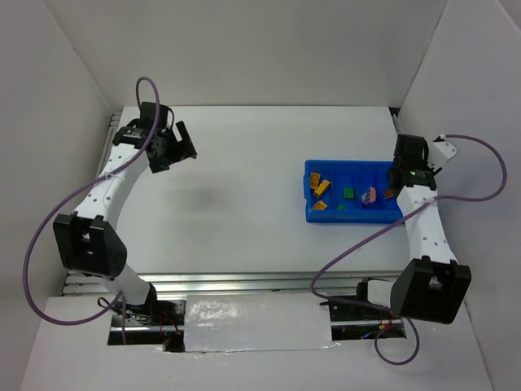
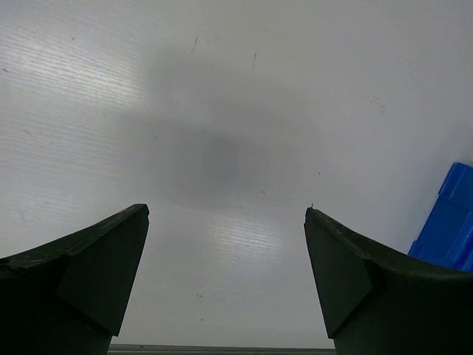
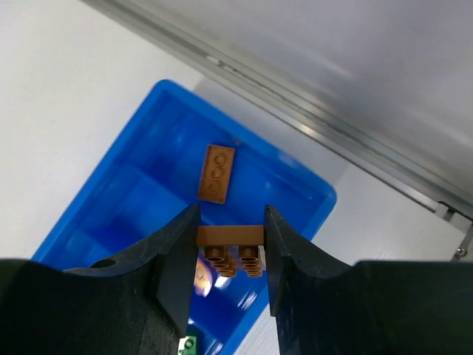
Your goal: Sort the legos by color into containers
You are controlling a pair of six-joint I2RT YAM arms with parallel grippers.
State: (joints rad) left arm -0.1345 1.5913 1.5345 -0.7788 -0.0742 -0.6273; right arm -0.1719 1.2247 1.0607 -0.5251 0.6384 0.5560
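Observation:
The brown brick comes down with my right gripper toward the tray's end section (image 1: 394, 207) (image 3: 257, 191) next for release beside the flat brown one, since that section already holds the brick's color.
The blue tray (image 1: 311, 213) sits at the right of the table. In it lie yellow-orange bricks (image 1: 321, 186) at the left, a green brick (image 1: 348, 194) in the middle and a purple one (image 1: 369, 195) beside it. My right gripper (image 3: 230, 238) is shut on a brown brick (image 3: 230, 237), studs toward the bottom of the right wrist view, held above the tray's right end (image 3: 314, 194). A flat brown brick (image 3: 216, 172) lies in the compartment below. My left gripper (image 2: 226, 214) is open and empty over bare table at the far left (image 1: 183, 147).
White walls enclose the table on three sides. A metal rail (image 3: 310, 129) runs along the table edge just beyond the tray. A corner of the tray (image 2: 447, 222) shows at the right of the left wrist view.

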